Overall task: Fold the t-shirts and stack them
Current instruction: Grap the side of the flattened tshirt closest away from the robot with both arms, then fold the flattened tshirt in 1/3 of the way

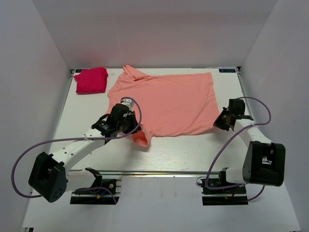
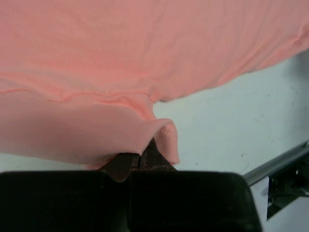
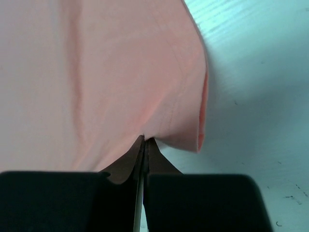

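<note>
Next, my left gripper moves the pinched near sleeve away from my base, over the pink shirt toward its far sleeve (image 1: pixel 133 73).
A salmon-pink t-shirt (image 1: pixel 166 101) lies spread across the middle of the white table, collar toward the back left. A magenta-red t-shirt (image 1: pixel 91 79) sits as a small folded bundle at the back left corner. My left gripper (image 1: pixel 134 126) is at the pink shirt's near-left sleeve and is shut on that fabric; in the left wrist view the sleeve (image 2: pixel 159 137) drapes over the closed jaws of the left gripper (image 2: pixel 140 157). My right gripper (image 1: pixel 218 121) is at the shirt's near-right hem corner, shut on the hem (image 3: pixel 186 130), with the right gripper (image 3: pixel 145 141) pinching cloth at its tips.
White walls enclose the table on three sides. A metal rail (image 1: pixel 159 172) runs along the near edge in front of the arm bases. Bare white tabletop (image 1: pixel 193 154) shows between the shirt and the rail.
</note>
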